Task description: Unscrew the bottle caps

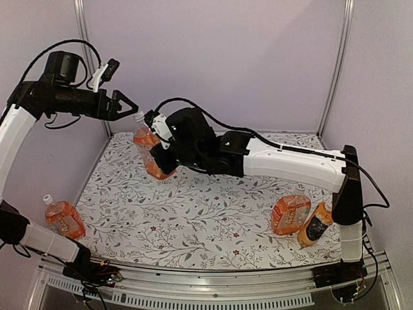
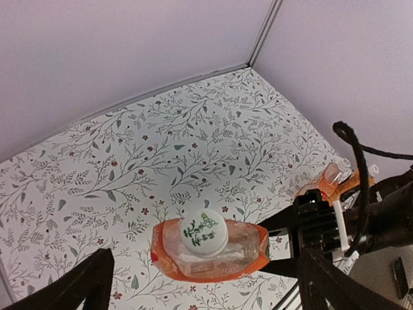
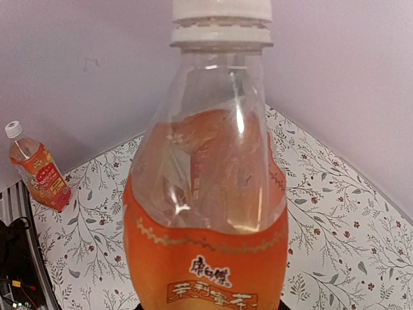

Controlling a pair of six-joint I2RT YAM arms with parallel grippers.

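The robot's right gripper covers only one side, so the left gripper will next swing away from the white cap [image 1: 139, 117] and close on the bottle's orange body [image 1: 145, 152].
My right gripper [image 1: 162, 154] is shut on a clear bottle with an orange label [image 1: 148, 152], holding it tilted above the back left of the table. In the right wrist view this bottle [image 3: 206, 213] fills the frame, its white cap [image 3: 221, 13] on top. My left gripper [image 1: 124, 103] stands open just left of and above that cap [image 1: 139, 117], not touching it. From the left wrist the cap [image 2: 203, 234] shows end-on, with green print, between the spread black fingers [image 2: 84, 284].
Another capped orange bottle [image 1: 63, 218] stands at the near left edge. At the near right stand an orange bottle [image 1: 290, 214] and a dark-labelled one [image 1: 315, 226], next to the right arm's base. A purple back wall and metal posts bound the floral tablecloth [image 1: 206, 213].
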